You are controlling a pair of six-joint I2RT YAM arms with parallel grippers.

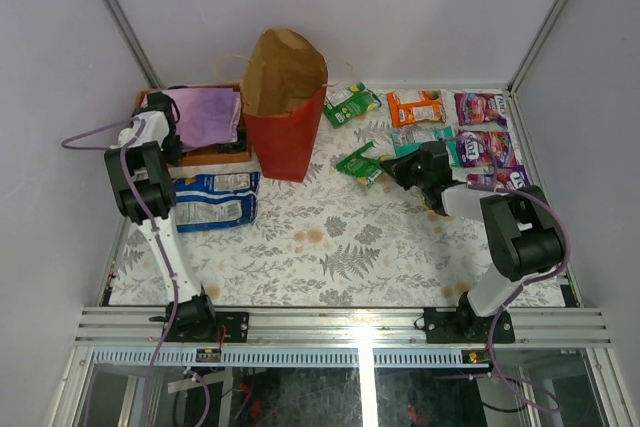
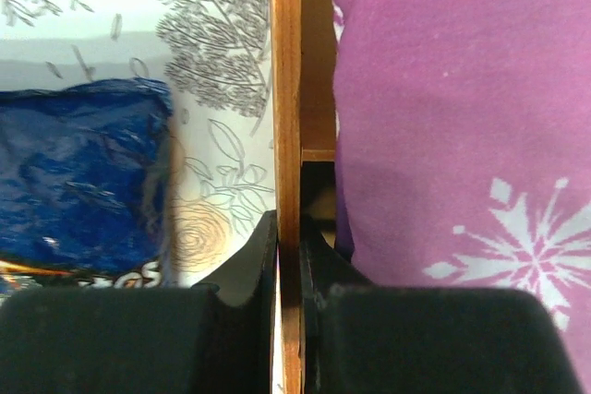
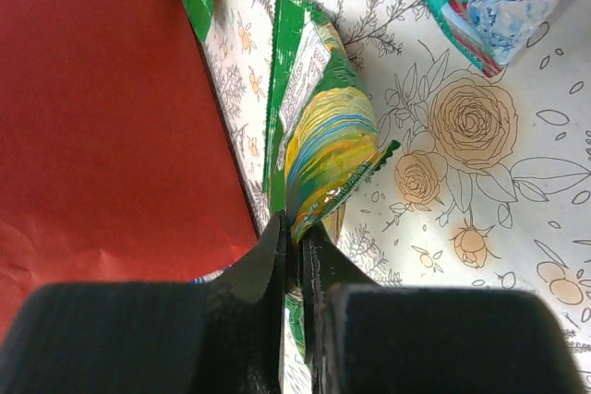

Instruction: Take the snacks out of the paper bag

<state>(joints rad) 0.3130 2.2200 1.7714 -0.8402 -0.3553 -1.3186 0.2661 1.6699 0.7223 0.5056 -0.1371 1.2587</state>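
Observation:
The robot's right gripper will next move outward and toward the bag, then let go of the green packet on bare flowered table (image 1: 362, 142) (image 3: 334, 8) between the bag and the teal packet.
The red paper bag (image 1: 285, 112) stands upright at the back, its brown mouth open; its red wall fills the left of the right wrist view (image 3: 111, 108). My right gripper (image 1: 392, 170) (image 3: 295, 228) is shut on the edge of a green snack packet (image 1: 360, 162) (image 3: 323, 136), low over the table just right of the bag. Other packets lie right of the bag: green (image 1: 350, 103), orange (image 1: 415, 107), teal (image 1: 418, 137) and magenta (image 1: 480, 107). A blue-and-white packet lies left of it. My left gripper (image 1: 168, 137) (image 2: 291, 228) is shut on the wooden tray's wall (image 2: 286, 89).
The wooden tray (image 1: 215, 154) sits at the back left with a folded purple cloth (image 1: 205, 114) (image 2: 443, 136) in it. More magenta packets (image 1: 482, 147) lie near the right wall. White enclosure walls close in the back and sides of the flowered table.

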